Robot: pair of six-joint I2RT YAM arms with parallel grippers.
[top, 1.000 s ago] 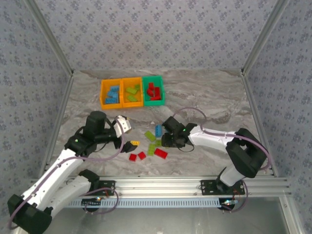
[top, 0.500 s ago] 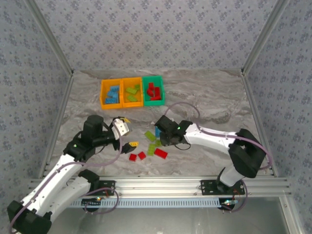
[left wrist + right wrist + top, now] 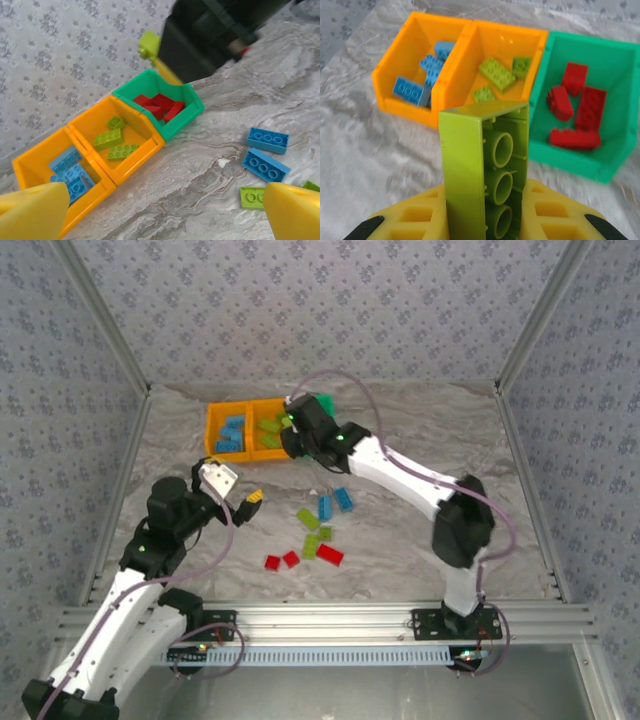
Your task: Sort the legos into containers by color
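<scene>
The middle orange bin already has green legos in it and is outward of my right gripper, so my right gripper needs to move outward over that bin next and let go of the matching lego.
My right gripper (image 3: 485,202) is shut on a lime green lego (image 3: 485,160), which stands upright between the yellow fingers. It hovers just in front of the containers. In the top view the right gripper (image 3: 292,436) is over the front of the middle orange bin (image 3: 268,448). That bin (image 3: 540,40) holds green legos, the left orange bin (image 3: 387,65) blue ones, and the green bin (image 3: 620,167) red ones. My left gripper (image 3: 240,498) is open and holds nothing, left of the loose legos. Its fingers (image 3: 32,207) frame the bins and some loose legos.
Loose legos lie mid-table: two blue (image 3: 325,507) (image 3: 343,499), three green around (image 3: 311,546), and three red (image 3: 272,562) (image 3: 291,559) (image 3: 330,555). Blue legos (image 3: 267,140) and a green one (image 3: 252,196) lie at the right of the left wrist view. Frame posts and walls bound the table.
The right gripper closed on a green lego at the pile, lifted it and swung back to the containers. The left arm drew back to the left, still open.
</scene>
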